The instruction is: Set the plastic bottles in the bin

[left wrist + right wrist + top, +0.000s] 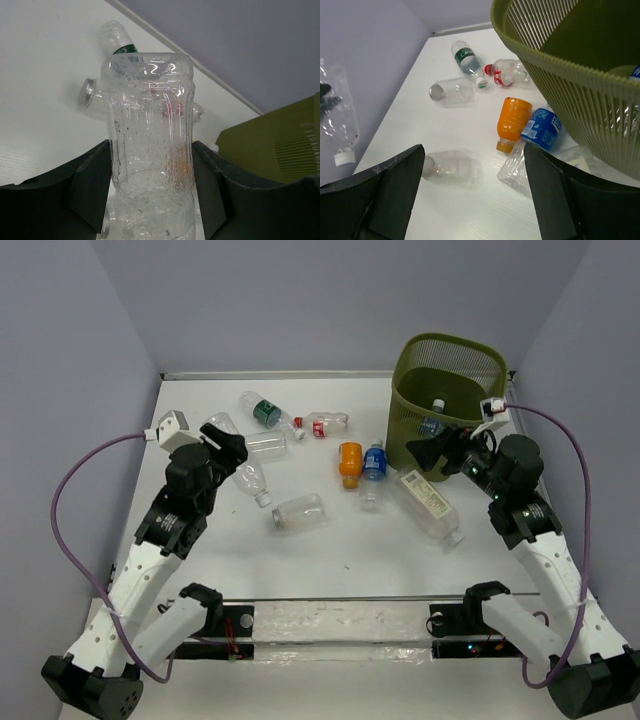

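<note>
My left gripper has the clear unlabelled bottle hanging across the table from the bin's opening. It will lift the bottle outward over the bin next.
My left gripper is shut on a clear unlabelled bottle, held cap-down above the table; in the left wrist view the bottle fills the gap between both fingers. My right gripper is open and empty, just in front of the olive-green mesh bin. The bin holds a blue-labelled bottle. Lying on the table are a green-labelled bottle, a red-labelled one, a clear one, an orange one, a blue-labelled one, a clear one and a white-labelled one.
The bin wall is close on the right of my right gripper. The orange bottle and the blue-labelled bottle lie just ahead of it. Purple walls enclose the white table on three sides.
</note>
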